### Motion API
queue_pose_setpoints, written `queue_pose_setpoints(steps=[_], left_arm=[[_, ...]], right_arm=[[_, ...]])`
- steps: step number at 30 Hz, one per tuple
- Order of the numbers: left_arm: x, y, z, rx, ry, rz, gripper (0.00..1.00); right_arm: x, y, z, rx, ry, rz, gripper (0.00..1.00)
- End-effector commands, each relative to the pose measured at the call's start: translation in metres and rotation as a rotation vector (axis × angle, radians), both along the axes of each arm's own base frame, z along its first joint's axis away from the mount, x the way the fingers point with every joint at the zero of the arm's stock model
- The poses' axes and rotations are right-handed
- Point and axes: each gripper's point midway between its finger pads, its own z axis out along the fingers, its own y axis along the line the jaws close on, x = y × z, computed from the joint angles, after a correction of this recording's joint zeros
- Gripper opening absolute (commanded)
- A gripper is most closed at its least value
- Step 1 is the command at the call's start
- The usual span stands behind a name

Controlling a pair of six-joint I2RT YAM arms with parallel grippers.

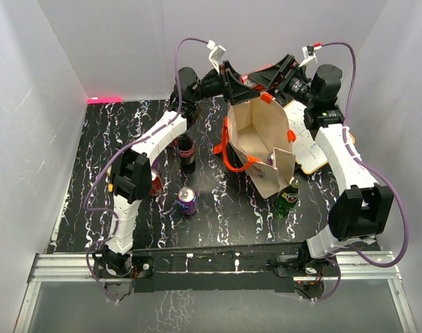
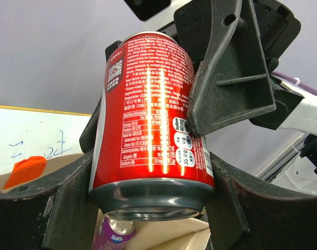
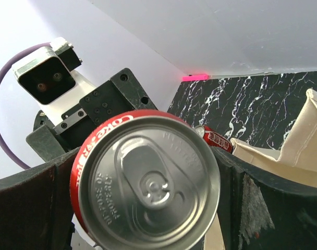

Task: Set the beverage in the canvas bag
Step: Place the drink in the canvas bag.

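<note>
I will next move my right gripper gently to the right in the top view, then close it on the top end of the red can, because this end is deep between its fingers.
A red cola can (image 1: 252,82) hangs in the air over the far rim of the beige canvas bag (image 1: 263,135), which stands open with orange handles (image 1: 232,156). My left gripper (image 1: 235,76) and right gripper (image 1: 270,73) meet at the can from either side. In the left wrist view the can (image 2: 148,114) sits between my fingers (image 2: 70,208) at its base, and a right-gripper finger (image 2: 231,67) presses higher up. In the right wrist view the can's top (image 3: 148,182) fills the gap between my fingers (image 3: 244,198). A purple Fanta can (image 2: 114,234) shows below, against beige canvas.
On the black marbled table stand a dark cola bottle (image 1: 187,149), a purple can (image 1: 188,201), a green bottle (image 1: 289,198) by the bag's front corner, and a red can (image 1: 157,184) beside the left arm. A white board (image 1: 309,146) lies right of the bag.
</note>
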Motion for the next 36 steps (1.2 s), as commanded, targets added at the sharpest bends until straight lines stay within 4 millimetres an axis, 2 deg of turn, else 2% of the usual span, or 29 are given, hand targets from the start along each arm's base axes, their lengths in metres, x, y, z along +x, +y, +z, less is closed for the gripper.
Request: queue_pose_setpoints(steps=[1, 4, 7, 22, 30, 33, 36], left_arm=[[-0.003, 0.023, 0.063, -0.115, -0.155, 0.066, 0.00], [-0.004, 0.025, 0.063, -0.111, -0.165, 0.064, 0.00], [-0.002, 0.025, 0.060, -0.105, -0.163, 0.067, 0.00], [0.004, 0.026, 0.043, -0.078, -0.141, 0.067, 0.00], [-0.001, 0.024, 0.040, -0.073, -0.135, 0.049, 0.00], [-0.002, 0.023, 0.040, -0.074, -0.131, 0.046, 0.00], [-0.001, 0.023, 0.040, -0.074, -0.131, 0.047, 0.00]], right_arm=[[-0.005, -0.007, 0.025, -0.004, -0.056, -0.026, 0.99], [-0.003, -0.012, 0.021, -0.007, -0.042, -0.034, 0.99], [-0.003, -0.013, 0.027, -0.005, -0.056, -0.036, 1.00], [0.000, -0.018, 0.032, 0.001, -0.064, -0.050, 0.91], [0.006, -0.021, 0.035, 0.009, -0.064, -0.059, 0.98], [0.008, -0.022, 0.033, 0.009, -0.059, -0.062, 0.95], [0.009, -0.022, 0.031, 0.009, -0.056, -0.062, 0.87]])
